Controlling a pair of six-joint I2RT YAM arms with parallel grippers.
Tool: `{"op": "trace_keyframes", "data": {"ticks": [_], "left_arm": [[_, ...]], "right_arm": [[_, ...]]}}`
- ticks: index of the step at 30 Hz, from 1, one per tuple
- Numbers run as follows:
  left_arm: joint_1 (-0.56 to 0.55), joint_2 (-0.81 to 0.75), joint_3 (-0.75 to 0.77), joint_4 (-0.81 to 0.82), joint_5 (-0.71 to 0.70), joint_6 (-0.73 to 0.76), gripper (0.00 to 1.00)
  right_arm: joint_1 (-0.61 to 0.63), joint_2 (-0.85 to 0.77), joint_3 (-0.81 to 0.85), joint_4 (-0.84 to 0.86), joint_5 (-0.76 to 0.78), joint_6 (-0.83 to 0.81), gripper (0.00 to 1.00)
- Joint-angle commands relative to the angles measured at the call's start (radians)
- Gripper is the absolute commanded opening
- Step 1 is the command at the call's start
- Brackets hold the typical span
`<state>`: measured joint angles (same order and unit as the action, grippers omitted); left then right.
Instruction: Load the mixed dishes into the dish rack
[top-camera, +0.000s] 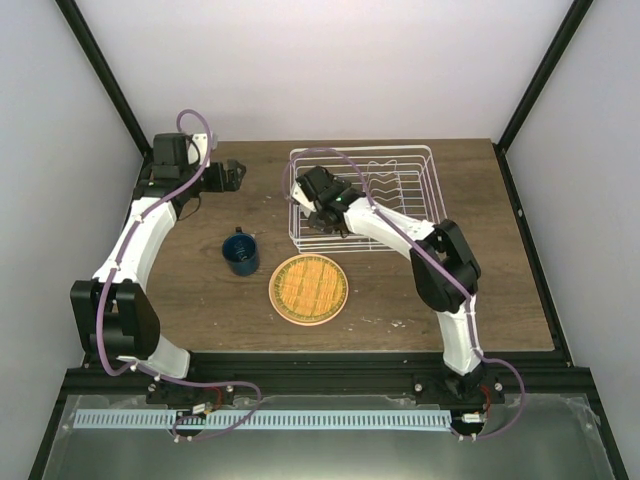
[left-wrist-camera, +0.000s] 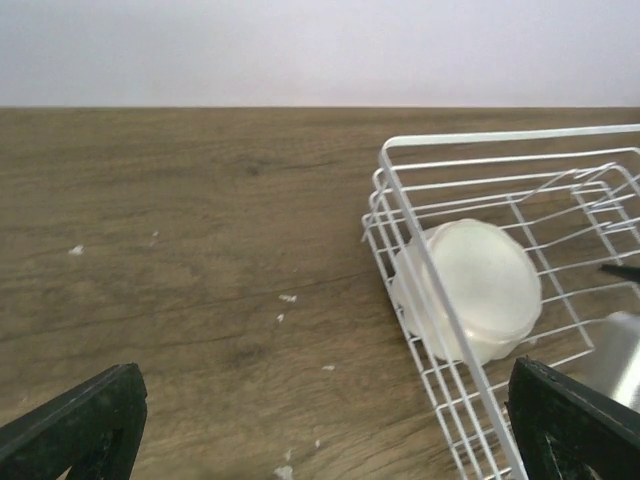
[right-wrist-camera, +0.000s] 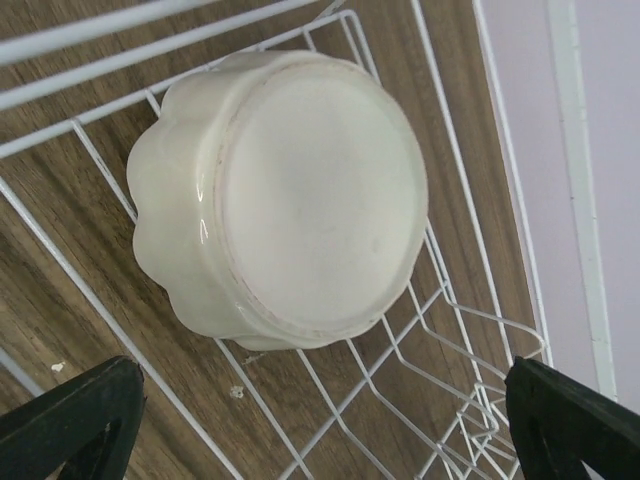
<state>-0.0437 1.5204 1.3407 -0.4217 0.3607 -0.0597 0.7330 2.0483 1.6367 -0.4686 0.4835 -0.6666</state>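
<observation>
The mug is below my left gripper, toward my base, so I will move that gripper back and down onto the side of the mug's rim away from the rack.
The small white scallop-edged bowl (right-wrist-camera: 290, 195) lies upside down at the left end of the white wire dish rack (top-camera: 360, 150); it also shows in the left wrist view (left-wrist-camera: 475, 290). My right gripper (top-camera: 312, 210) hangs over it inside the rack, open and empty (right-wrist-camera: 320, 430), with the bowl beyond the fingertips. My left gripper (top-camera: 236, 176) is open and empty (left-wrist-camera: 320, 430) over the table left of the rack (left-wrist-camera: 500, 138). The dark blue mug (top-camera: 240, 250) stands upright on the table. The round orange plate (top-camera: 308, 288) lies flat with a pale pinkish rim around it; I cannot tell if that is the pink plate.
The rack's upright plate dividers (top-camera: 385, 185) fill its right half. Small white crumbs (left-wrist-camera: 288, 298) dot the wood table. Black frame posts and pale walls close in the table on three sides.
</observation>
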Motion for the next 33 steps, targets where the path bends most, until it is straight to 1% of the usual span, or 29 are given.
{"op": "trace_keyframes", "data": {"ticks": [1, 5, 10, 13, 19, 24, 27, 33], "left_arm": [[0.005, -0.016, 0.027, -0.090, -0.117, 0.001, 1.00], [0.005, -0.060, 0.022, -0.182, -0.218, -0.006, 1.00], [0.006, -0.147, -0.034, -0.278, -0.283, -0.059, 1.00], [0.005, -0.209, -0.081, -0.335, -0.310, -0.107, 1.00], [0.004, -0.337, -0.222, -0.464, -0.327, -0.214, 1.00], [0.001, -0.427, -0.351, -0.505, -0.315, -0.289, 1.00], [-0.012, -0.440, -0.396, -0.505, -0.276, -0.324, 1.00], [-0.074, -0.379, -0.418, -0.487, -0.289, -0.376, 1.00]], "right_arm": [[0.005, -0.079, 0.058, -0.057, -0.023, 0.057, 1.00], [-0.012, -0.110, 0.077, -0.061, -0.020, 0.100, 1.00], [-0.063, -0.141, 0.128, -0.068, -0.102, 0.201, 1.00], [-0.099, -0.137, 0.191, -0.079, -0.144, 0.272, 1.00], [-0.128, -0.081, 0.358, -0.149, -0.218, 0.425, 1.00], [-0.129, -0.078, 0.395, -0.183, -0.267, 0.510, 1.00], [-0.129, -0.087, 0.388, -0.194, -0.288, 0.534, 1.00], [-0.129, -0.120, 0.334, -0.204, -0.318, 0.553, 0.99]]}}
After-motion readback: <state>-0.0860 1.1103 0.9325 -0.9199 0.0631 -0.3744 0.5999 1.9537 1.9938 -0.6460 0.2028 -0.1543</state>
